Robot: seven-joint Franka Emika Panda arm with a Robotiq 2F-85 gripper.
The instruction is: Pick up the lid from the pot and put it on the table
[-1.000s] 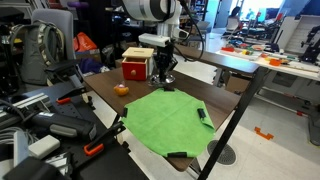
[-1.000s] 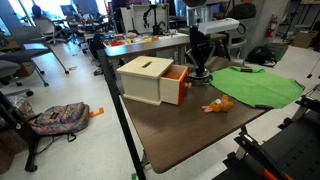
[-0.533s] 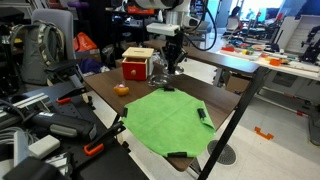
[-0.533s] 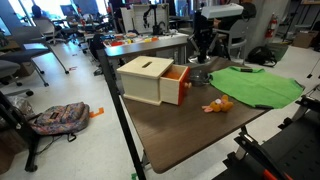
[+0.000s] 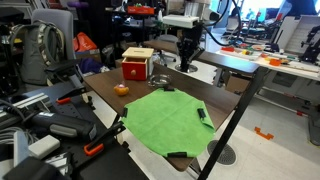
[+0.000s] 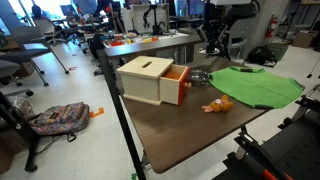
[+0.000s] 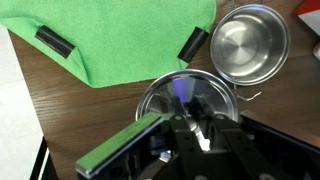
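Observation:
The lid is still above the table, so next my gripper will move straight down to the bare wood beside the green cloth and let go of the lid there.
My gripper (image 7: 192, 128) is shut on the middle of the lid (image 7: 165, 92), a round silvery disc that hangs under it above the table (image 7: 60, 110). The pot (image 7: 250, 45) stands open and empty on the table beside the green cloth, apart from the lid. In both exterior views the gripper (image 5: 190, 62) (image 6: 215, 45) is raised above the table (image 5: 108, 98) (image 6: 190, 135), off to one side of the pot (image 5: 165, 84) (image 6: 200, 75). The lid is plainly visible there as a silvery disc under the gripper.
A bright green cloth (image 5: 170, 118) (image 6: 262, 86) (image 7: 110, 40) with black clips covers part of the table. A red box with a tan top (image 5: 136, 65) (image 6: 150, 80) stands by the pot. An orange stuffed toy (image 5: 121, 89) (image 6: 220, 103) lies near it.
The gripper has risen from the pot with the lid in it and moved sideways away from the red box. The pot stays in place, now uncovered.

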